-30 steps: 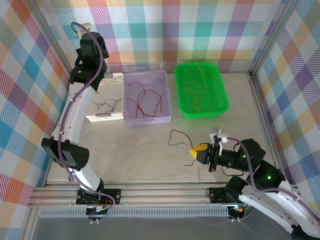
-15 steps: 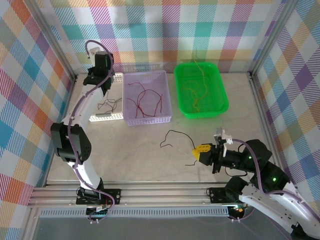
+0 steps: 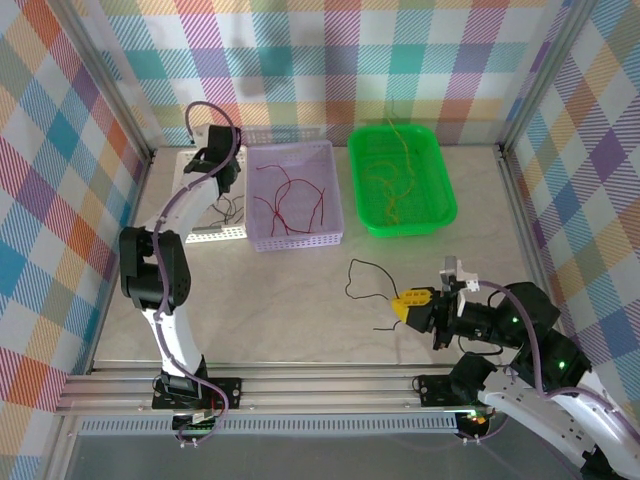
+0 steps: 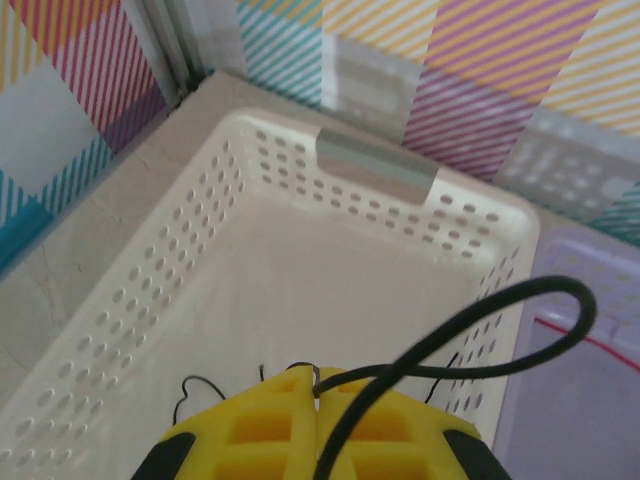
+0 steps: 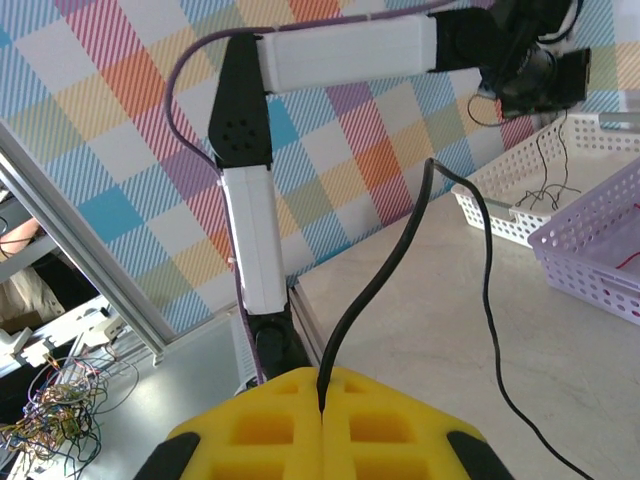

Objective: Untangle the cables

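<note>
My left gripper will next lower toward the bottom of the white basket and release the black cable there, since the basket's bottom with its thin cables is below the gripper's fingers.
My left gripper hangs over the white basket at the back left, its yellow fingers shut on a black cable that loops up to the right. Thin black cables lie on the basket floor below it. In the top view the left gripper is above that basket. My right gripper is high above the table at the front right, shut on another black cable that curls through the air to its left. From the right wrist, that cable rises out of the closed fingers.
A lilac basket holding red cables stands right of the white one. A green tray with orange-yellow cables sits at the back right. Patterned walls and metal posts close in the table on three sides.
The left arm has swung right and down from the back wall to over the white basket. The right gripper has shifted slightly right, dragging its black cable along.
</note>
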Available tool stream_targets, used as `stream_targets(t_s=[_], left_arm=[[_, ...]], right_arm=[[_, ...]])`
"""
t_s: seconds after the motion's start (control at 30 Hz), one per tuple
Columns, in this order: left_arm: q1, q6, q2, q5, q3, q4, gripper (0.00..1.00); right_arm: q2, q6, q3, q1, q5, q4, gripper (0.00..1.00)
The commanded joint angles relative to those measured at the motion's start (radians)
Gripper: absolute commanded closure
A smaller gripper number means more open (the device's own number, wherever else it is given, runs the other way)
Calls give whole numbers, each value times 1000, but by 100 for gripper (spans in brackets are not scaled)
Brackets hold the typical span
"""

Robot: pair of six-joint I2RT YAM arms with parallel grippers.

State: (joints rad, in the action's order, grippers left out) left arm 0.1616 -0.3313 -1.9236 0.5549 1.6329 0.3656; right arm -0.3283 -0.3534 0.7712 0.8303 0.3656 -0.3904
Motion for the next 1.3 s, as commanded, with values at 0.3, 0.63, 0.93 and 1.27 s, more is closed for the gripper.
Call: stream_targets(t_s=[0.3, 0.63, 0.93, 1.27], left_arm=[[-10, -55, -67, -36, 16, 93, 100], [-61, -60, -107, -51, 52, 136, 94], [-95, -10, -175, -26, 202, 208, 85], [-109, 17, -189, -26, 235, 222, 71]], right_arm=[[17, 15, 44, 0, 15, -21, 100], [29, 4, 40, 0, 16, -35, 100], [34, 0, 18, 0, 12, -30, 100], [29, 5, 15, 0, 9, -31, 100]])
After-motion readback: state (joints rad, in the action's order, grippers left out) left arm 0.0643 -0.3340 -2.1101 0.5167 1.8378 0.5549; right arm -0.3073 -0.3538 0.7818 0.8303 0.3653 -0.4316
